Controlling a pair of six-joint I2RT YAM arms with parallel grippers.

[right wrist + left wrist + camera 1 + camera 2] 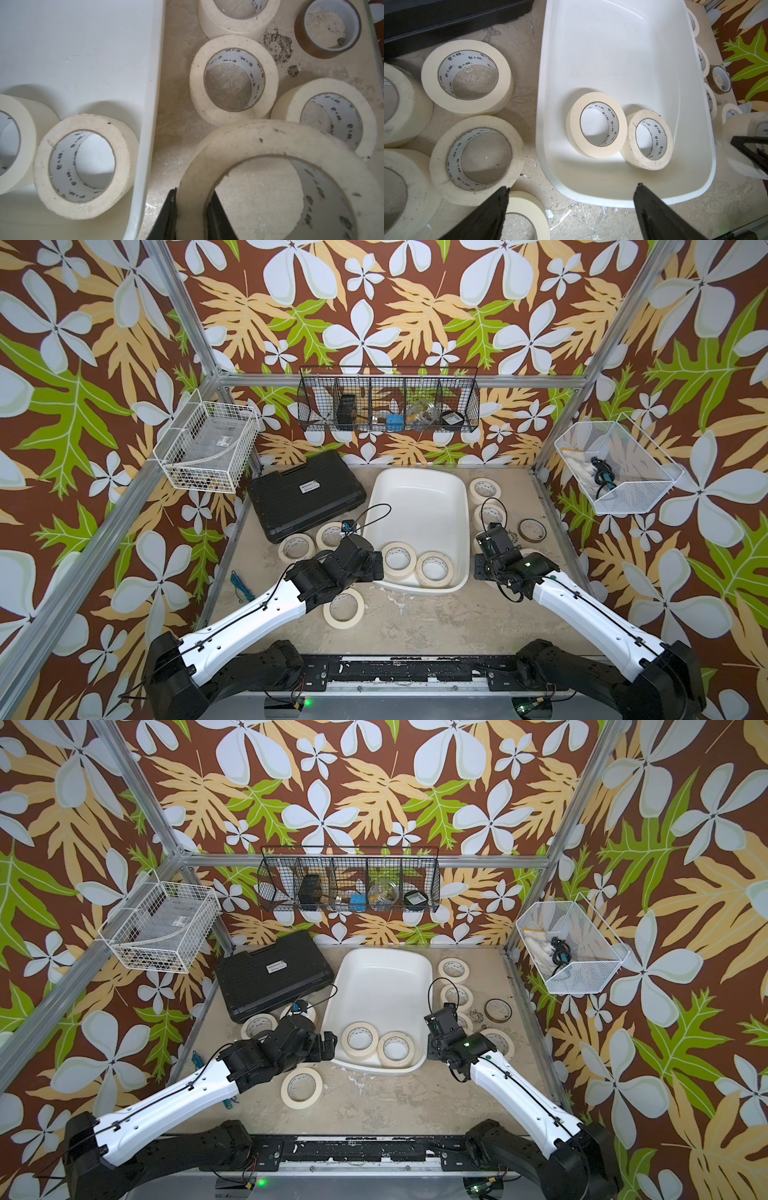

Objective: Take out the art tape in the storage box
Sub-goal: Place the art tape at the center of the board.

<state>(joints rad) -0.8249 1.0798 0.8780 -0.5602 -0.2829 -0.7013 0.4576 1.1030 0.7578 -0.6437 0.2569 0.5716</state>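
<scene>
I will lower my right gripper to the bare tabletop [493, 592] [264, 188] beside the tub and release the tape roll, since it already hangs outside the tub's side.
The white storage box [419, 497] lies in the middle of the table, seen in both top views. Two art tape rolls [398, 559] [434, 569] lie flat at its near end, also in the left wrist view [596, 124] [650, 139]. My left gripper [573, 187] hangs open over the tub's near left corner, with nothing between its fingers. My right gripper [193, 199] is shut on the wall of a tape roll [270, 145], just outside the tub's right wall [149, 104]. In the top views this roll is mostly hidden under the arm.
Several tape rolls lie on the table left of the tub [296, 547] [344, 608] and right of it [485, 489]. A brown tape roll [532, 529] sits far right. A black case [305, 493] lies at the back left. Wire baskets [205, 445] [615, 468] [388, 400] hang on the walls.
</scene>
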